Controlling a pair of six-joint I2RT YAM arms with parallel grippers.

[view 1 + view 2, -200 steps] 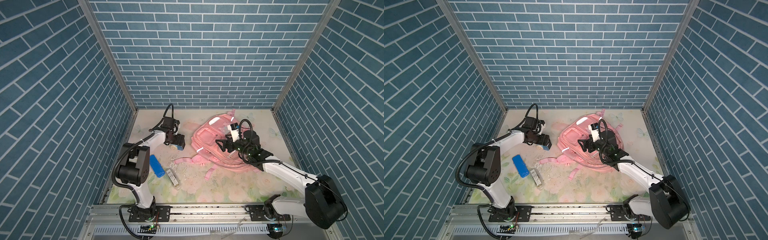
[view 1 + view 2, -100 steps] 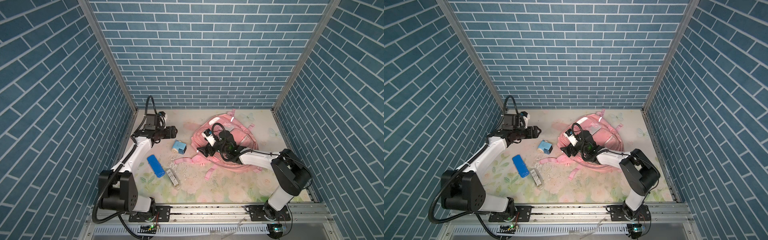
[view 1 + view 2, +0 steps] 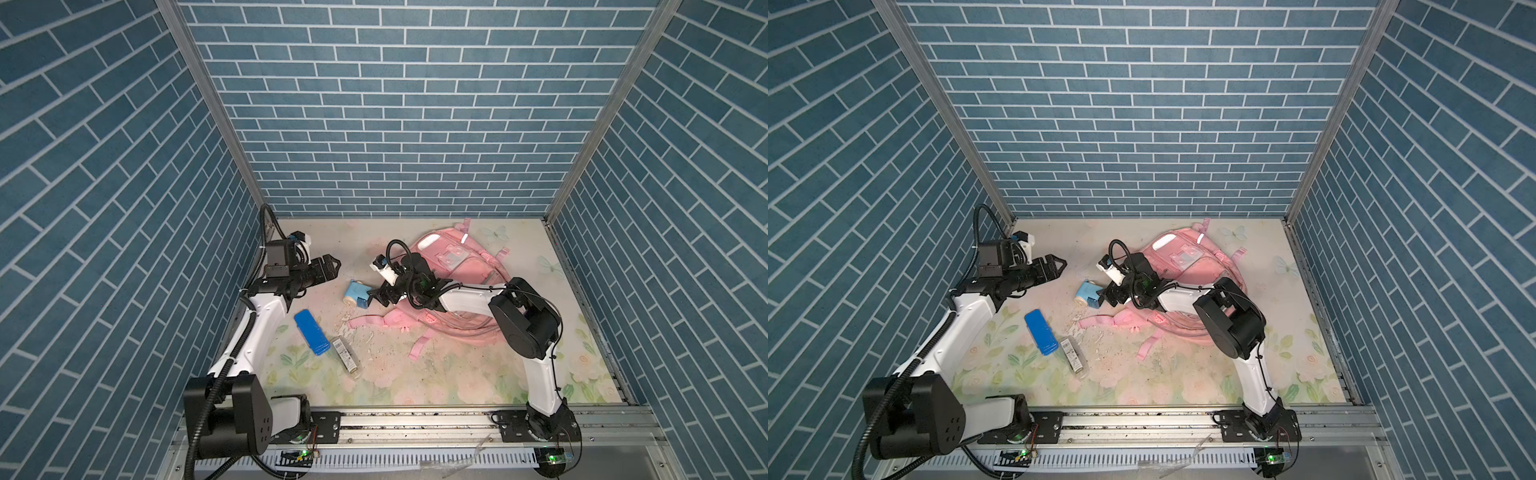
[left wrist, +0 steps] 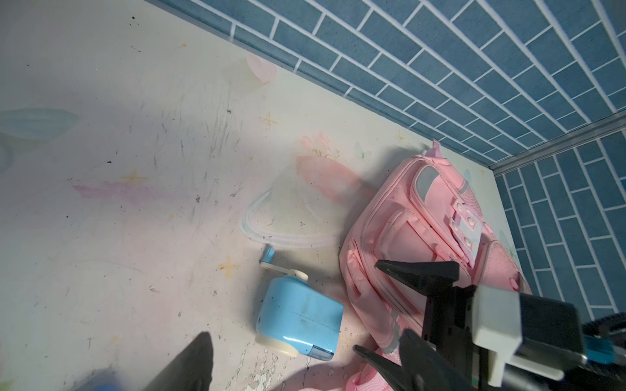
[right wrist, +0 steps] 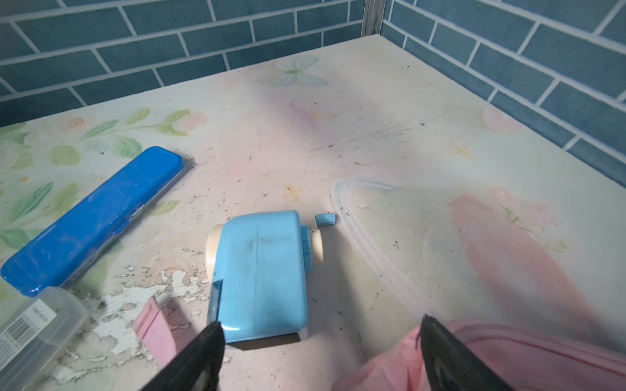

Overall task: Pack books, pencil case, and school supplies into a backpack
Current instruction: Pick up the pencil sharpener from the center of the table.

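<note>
My right gripper lowers next, moving out toward the sharpener's end by the backpack to close. The pencil sharpener (image 3: 355,291) still sits lower down, just beyond the tips of my open fingers.
The pale pink backpack (image 3: 461,274) (image 3: 1187,266) (image 4: 423,237) lies flat at the back right in both top views. Left of it, the light blue pencil sharpener (image 3: 355,291) (image 3: 1088,293) (image 4: 299,318) (image 5: 261,270) rests on the table, touched by nothing. My right gripper (image 3: 376,297) (image 3: 1106,296) (image 5: 321,321) stands open and empty just short of it, one fingertip near the sharpener's corner, the other over the backpack's edge (image 5: 508,355). My left gripper (image 3: 332,266) (image 3: 1059,264) hovers open and empty at the back left. The blue pencil case (image 3: 309,332) (image 3: 1040,332) (image 5: 91,220) lies nearer the front. No books show.
A clear plastic box (image 3: 345,357) (image 3: 1073,357) (image 5: 34,331) with a barcode label lies beside the pencil case. Pink straps (image 3: 374,322) (image 5: 152,325) trail from the backpack across the worn table top. Blue brick walls close in the left, back and right sides.
My left gripper has pulled away from the sharpener to the back left, leaving it on the table. My right arm has swung left off the backpack to the sharpener.
</note>
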